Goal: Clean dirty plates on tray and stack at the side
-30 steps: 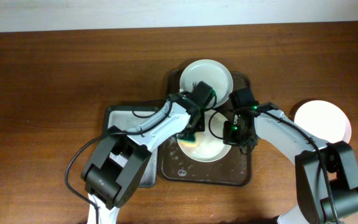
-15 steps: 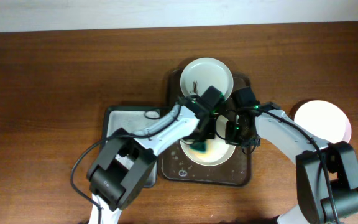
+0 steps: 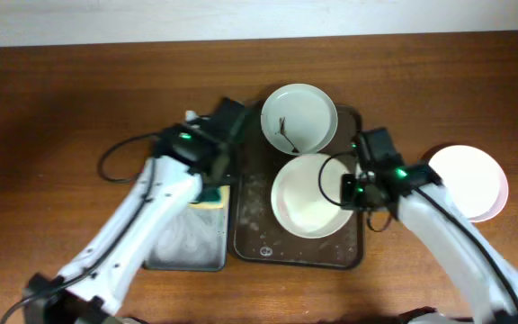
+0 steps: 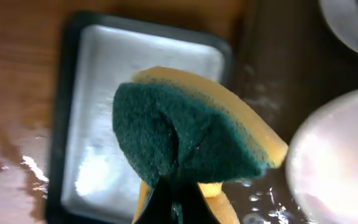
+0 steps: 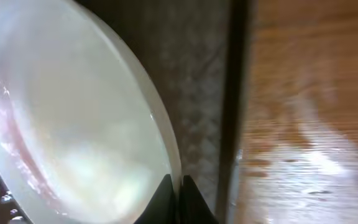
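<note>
The sponge (image 4: 191,130) hangs by the grey tray's edge, so next my left gripper will lower it leftward in the overhead view onto the grey tray's bottom and let go.
The dark brown tray (image 3: 252,236) holds two white plates. The far plate (image 3: 299,116) has dark specks. The near plate (image 3: 308,195) looks clean inside; my right gripper (image 3: 350,193) is shut on its right rim, also in the right wrist view (image 5: 178,186), where the plate (image 5: 67,124) fills the left. A third white plate (image 3: 468,180) sits on the table to the right. My left gripper (image 3: 212,183) is shut on a green and yellow sponge (image 4: 191,130) over the grey tray's right edge (image 4: 79,112).
The grey metal tray (image 3: 183,247) lies left of the brown tray, wet inside. Water drops lie on the brown tray's near part (image 3: 268,247). Bare wooden table surrounds them (image 3: 61,135). A white wall edge runs along the far side.
My left gripper has carried the sponge off the near plate and leftward over to the grey tray. My right gripper still grips the plate's rim, which has shifted slightly right.
</note>
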Motion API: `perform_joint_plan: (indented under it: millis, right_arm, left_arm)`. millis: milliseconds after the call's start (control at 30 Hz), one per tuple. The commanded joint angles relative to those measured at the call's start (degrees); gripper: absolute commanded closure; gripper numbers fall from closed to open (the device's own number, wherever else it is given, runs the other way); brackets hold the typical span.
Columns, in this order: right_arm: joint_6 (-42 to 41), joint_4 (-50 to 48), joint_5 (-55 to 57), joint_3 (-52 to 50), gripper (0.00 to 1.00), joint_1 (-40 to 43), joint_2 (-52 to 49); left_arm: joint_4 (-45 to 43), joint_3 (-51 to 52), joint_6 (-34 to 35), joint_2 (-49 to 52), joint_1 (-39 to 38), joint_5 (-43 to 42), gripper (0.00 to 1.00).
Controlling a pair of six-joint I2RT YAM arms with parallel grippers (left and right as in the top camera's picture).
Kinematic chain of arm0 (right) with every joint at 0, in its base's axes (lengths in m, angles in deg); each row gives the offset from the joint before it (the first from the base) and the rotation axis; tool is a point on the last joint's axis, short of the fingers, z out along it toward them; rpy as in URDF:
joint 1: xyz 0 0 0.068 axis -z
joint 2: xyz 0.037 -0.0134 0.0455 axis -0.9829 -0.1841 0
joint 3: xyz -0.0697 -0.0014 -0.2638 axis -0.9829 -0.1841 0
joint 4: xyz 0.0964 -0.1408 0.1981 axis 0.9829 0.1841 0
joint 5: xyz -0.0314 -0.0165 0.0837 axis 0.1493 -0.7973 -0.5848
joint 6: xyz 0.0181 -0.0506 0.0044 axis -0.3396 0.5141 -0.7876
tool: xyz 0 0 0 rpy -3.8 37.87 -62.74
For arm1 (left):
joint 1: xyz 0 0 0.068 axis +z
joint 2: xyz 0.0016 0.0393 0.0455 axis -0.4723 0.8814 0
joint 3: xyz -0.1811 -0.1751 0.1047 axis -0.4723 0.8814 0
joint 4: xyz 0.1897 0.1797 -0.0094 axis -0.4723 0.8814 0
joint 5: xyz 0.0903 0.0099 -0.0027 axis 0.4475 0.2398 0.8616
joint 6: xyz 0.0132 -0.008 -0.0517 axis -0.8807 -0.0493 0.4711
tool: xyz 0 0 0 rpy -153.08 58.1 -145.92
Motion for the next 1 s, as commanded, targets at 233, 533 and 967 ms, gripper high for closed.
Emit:
perform_joint_plan:
  millis: [233,533,967]
  right_arm:
    - [1.16,5.95,38.58,-0.11,0.96,-26.03,15.1]
    - [12.15,4.9,67.12,-0.11,0.96,-46.66,15.1]
    - [12.33,1.44,75.43,-0.09,0.96,-52.26,15.1]
  left_arm:
    - [-15.32,24.9,-23.1,-5.9,19.61,-20.81,1.0]
    - [-17.81,25.64,-23.12,-6.29,19.63,-20.79,0.59]
    - [-17.44,25.66,-23.1,-6.27,19.63,-20.79,0.01]
